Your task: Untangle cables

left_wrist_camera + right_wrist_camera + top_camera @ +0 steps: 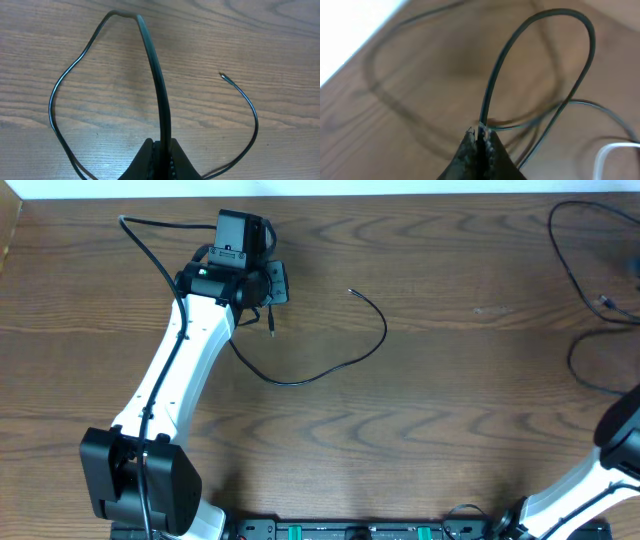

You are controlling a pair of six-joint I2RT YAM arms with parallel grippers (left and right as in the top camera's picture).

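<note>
My left gripper shifts to the right in the overhead view next, toward the thin black cable's loose end (222, 76), since bare wood there leaves room for it.
My left gripper (270, 288) is left of centre in the upper part of the table, shut on a thin black cable (330, 368). That cable curves down and right, and its free end (351, 291) lies on the wood. In the left wrist view the jaws (161, 146) pinch the cable (161, 90), which rises in a loop; its tip (221, 75) rests at the right. In the right wrist view my right gripper (481, 132) is shut on another black cable (540, 20) that arches up in a loop. A white cable (615, 149) shows at the lower right. The right gripper itself is out of the overhead view.
More black cable loops (575, 270) lie at the far right of the table, running off the edge. The right arm (620, 442) is at the lower right corner. The table's far edge (400, 192) meets a white surface.
</note>
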